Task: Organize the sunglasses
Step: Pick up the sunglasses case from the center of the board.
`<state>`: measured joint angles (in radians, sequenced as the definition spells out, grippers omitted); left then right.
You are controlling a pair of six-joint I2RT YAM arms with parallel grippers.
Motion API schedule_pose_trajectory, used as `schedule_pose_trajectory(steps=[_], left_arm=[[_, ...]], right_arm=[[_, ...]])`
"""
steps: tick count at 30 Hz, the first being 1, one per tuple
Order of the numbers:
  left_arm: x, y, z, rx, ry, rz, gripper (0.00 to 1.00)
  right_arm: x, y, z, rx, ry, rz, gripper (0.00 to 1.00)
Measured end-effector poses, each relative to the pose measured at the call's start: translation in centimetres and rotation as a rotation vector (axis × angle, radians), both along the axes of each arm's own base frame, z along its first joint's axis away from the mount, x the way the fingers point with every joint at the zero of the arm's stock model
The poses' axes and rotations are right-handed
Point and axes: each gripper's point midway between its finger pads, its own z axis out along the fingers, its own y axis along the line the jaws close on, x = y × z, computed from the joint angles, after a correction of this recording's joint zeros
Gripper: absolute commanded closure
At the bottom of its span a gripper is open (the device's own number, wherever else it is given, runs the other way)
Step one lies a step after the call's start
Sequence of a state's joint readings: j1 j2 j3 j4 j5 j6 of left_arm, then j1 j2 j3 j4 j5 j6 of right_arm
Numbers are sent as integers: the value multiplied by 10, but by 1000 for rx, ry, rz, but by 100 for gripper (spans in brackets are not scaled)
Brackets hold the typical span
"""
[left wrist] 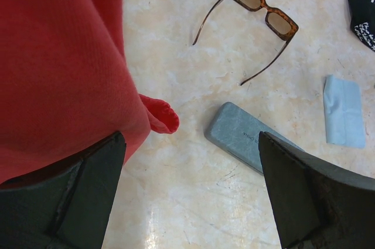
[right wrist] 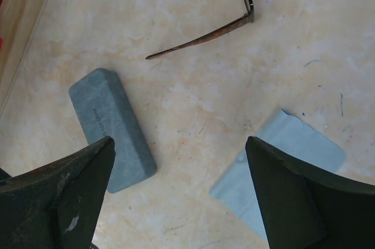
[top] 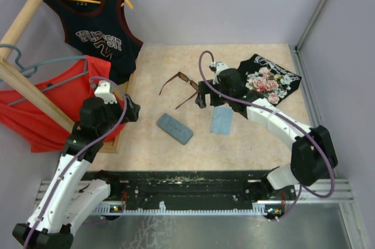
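Note:
My right gripper is going to turn, move back and down, and close across the middle of the shut grey-blue case (right wrist: 99, 96), as the case is lying at a slant.
The brown sunglasses (top: 183, 87) lie open on the beige table with temple arms spread; they also show in the left wrist view (left wrist: 263, 10), and one temple arm shows in the right wrist view (right wrist: 205, 38). The grey-blue case (top: 174, 128) lies shut in front of them and shows in both wrist views (left wrist: 246, 135) (right wrist: 111, 126). The light blue cloth (top: 221, 120) lies right of the case. My right gripper (top: 202, 98) is open and empty, hovering just right of the sunglasses. My left gripper (top: 130, 111) is open and empty by the red shirt.
A red shirt (top: 47, 99) and a dark jersey (top: 96, 32) hang on a wooden rack (top: 23, 17) at the left. A black floral garment (top: 270, 79) lies at the back right. Grey walls enclose the table.

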<state>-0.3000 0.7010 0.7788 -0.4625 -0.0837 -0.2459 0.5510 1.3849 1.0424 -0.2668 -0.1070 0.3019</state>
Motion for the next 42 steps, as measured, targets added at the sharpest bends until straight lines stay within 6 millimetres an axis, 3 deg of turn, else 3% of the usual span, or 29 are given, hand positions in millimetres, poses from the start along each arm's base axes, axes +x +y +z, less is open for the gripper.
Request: schedule_pose_trajectory(steps=[8, 15, 21, 28, 42], left_arm=[[-2, 5, 7, -1, -29, 21, 0], [-10, 12, 25, -16, -104, 48, 0], [-13, 15, 34, -29, -143, 57, 0], [-11, 14, 30, -25, -129, 56, 0], [-11, 14, 30, -25, -130, 56, 0]], right_arm=[[6, 47, -38, -83, 40, 176, 4], [-17, 106, -48, -151, -4, 376, 4], [-32, 138, -77, -283, -5, 472, 5], [-41, 144, -110, -402, 34, 516, 8], [-45, 150, -116, -438, 48, 561, 8]])
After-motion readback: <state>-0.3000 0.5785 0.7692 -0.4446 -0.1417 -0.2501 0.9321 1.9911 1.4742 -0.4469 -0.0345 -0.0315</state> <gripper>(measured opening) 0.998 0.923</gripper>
